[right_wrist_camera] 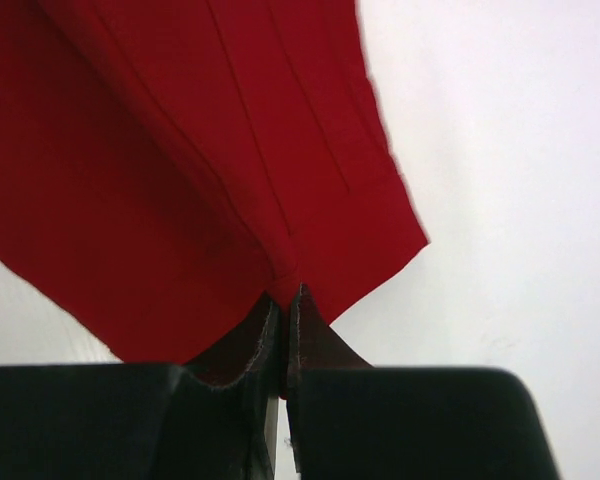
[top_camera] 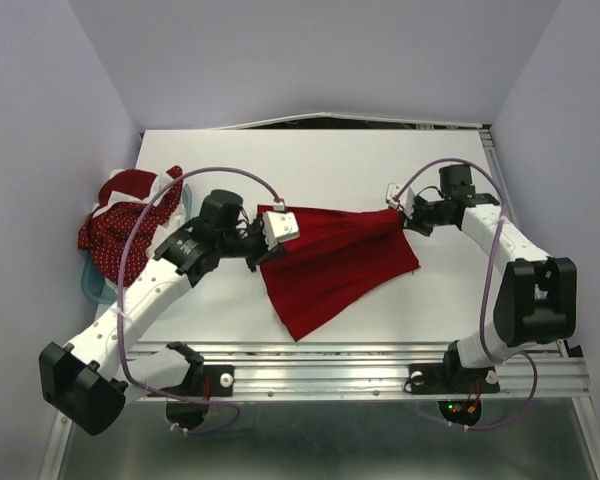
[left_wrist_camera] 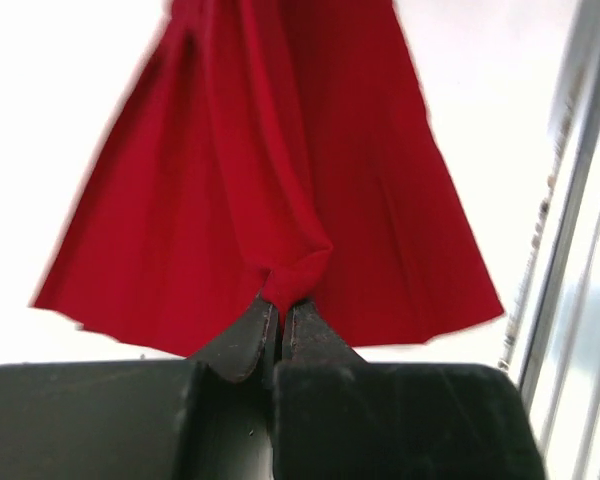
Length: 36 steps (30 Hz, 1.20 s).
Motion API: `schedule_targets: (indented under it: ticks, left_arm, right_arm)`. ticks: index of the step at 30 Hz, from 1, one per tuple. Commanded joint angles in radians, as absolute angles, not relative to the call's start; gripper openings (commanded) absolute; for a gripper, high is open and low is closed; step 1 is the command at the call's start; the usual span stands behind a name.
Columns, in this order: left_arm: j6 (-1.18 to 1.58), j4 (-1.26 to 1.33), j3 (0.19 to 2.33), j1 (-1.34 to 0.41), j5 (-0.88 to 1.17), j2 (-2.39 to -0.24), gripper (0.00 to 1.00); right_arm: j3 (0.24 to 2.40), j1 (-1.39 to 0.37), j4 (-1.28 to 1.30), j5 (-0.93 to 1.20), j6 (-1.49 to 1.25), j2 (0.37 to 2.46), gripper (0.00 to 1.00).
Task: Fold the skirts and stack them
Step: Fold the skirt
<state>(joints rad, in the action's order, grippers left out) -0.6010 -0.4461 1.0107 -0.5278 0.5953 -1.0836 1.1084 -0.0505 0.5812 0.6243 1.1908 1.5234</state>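
Note:
My right gripper moves back and down next to release the red skirt's fold by the skirt's near corner on this side, which lies uncovered below and back of it.
A plain bright red skirt [top_camera: 330, 260] is stretched across the middle of the white table [top_camera: 280, 160], its lower part fanning toward the front edge. My left gripper [top_camera: 263, 232] is shut on the middle of its left edge; in the left wrist view the black jaws pinch a bunched fold [left_wrist_camera: 295, 285] of the red skirt [left_wrist_camera: 260, 180]. My right gripper [top_camera: 400, 215] is shut on the right edge, the cloth [right_wrist_camera: 180, 160] caught between its fingertips [right_wrist_camera: 265, 315]. A dark red white-dotted skirt [top_camera: 115, 225] lies heaped at the far left with some white cloth [top_camera: 168, 182].
A teal tub [top_camera: 92, 280] sits under the dotted heap at the table's left edge. An aluminium rail [top_camera: 360, 365] runs along the front edge by the arm bases. Purple cables loop over both arms.

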Motion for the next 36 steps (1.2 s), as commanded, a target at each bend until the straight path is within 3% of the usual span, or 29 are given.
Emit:
schedule_targets:
  ticks: [1,10,13,14,15,16,17,18,19,20,21,28,34,36]
  left_arm:
    - [-0.572,-0.401,0.89,-0.623,0.51,-1.054,0.0]
    - [-0.594,-0.33,0.793,-0.716,0.46,-1.152,0.0]
    - [-0.61,-0.351,0.805,-0.735,0.463,-1.212,0.0]
    - [-0.617,-0.36,0.81,-0.739,0.469,-1.23,0.09]
    - [-0.624,-0.38,0.818,-0.75,0.474,-1.235,0.17]
    - [-0.643,-0.394,0.819,-0.758,0.482,-1.227,0.37]
    - [-0.643,-0.406,0.824,-0.764,0.486,-1.215,0.38]
    - [-0.664,-0.423,0.834,-0.768,0.489,-1.2,0.52]
    - [-0.672,-0.446,0.841,-0.775,0.488,-1.18,0.6]
    - [-0.686,-0.455,0.848,-0.775,0.483,-1.134,0.72]
    - [-0.69,-0.475,0.874,-0.775,0.46,-1.114,0.74]
    - [-0.568,-0.497,1.093,-0.776,0.43,-1.167,0.73]
    - [-0.388,-0.309,1.206,-0.822,0.364,-1.36,0.7]
    - [-0.319,-0.253,1.209,-0.836,0.328,-1.423,0.64]
  right_arm:
    - [1.02,-0.028,0.535,0.572,1.285,1.497,0.01]
    - [0.822,-0.037,0.515,0.56,1.454,1.407,0.01]
    - [0.802,-0.037,0.518,0.552,1.474,1.396,0.16]
    - [0.801,-0.037,0.522,0.551,1.479,1.393,0.18]
    - [0.802,-0.046,0.525,0.551,1.483,1.391,0.3]
    - [0.805,-0.046,0.528,0.552,1.485,1.384,0.39]
    - [0.811,-0.046,0.532,0.551,1.485,1.384,0.48]
    - [0.821,-0.046,0.551,0.554,1.474,1.372,0.56]
    - [0.831,-0.046,0.56,0.555,1.459,1.362,0.71]
    - [0.86,-0.046,0.584,0.561,1.421,1.339,0.73]
    - [0.879,-0.046,0.597,0.563,1.393,1.325,0.78]
    - [0.992,-0.035,0.624,0.476,0.922,1.258,0.76]
    - [1.044,0.06,0.744,0.474,0.53,1.325,0.63]
    - [1.061,0.08,0.797,0.48,0.43,1.388,0.6]
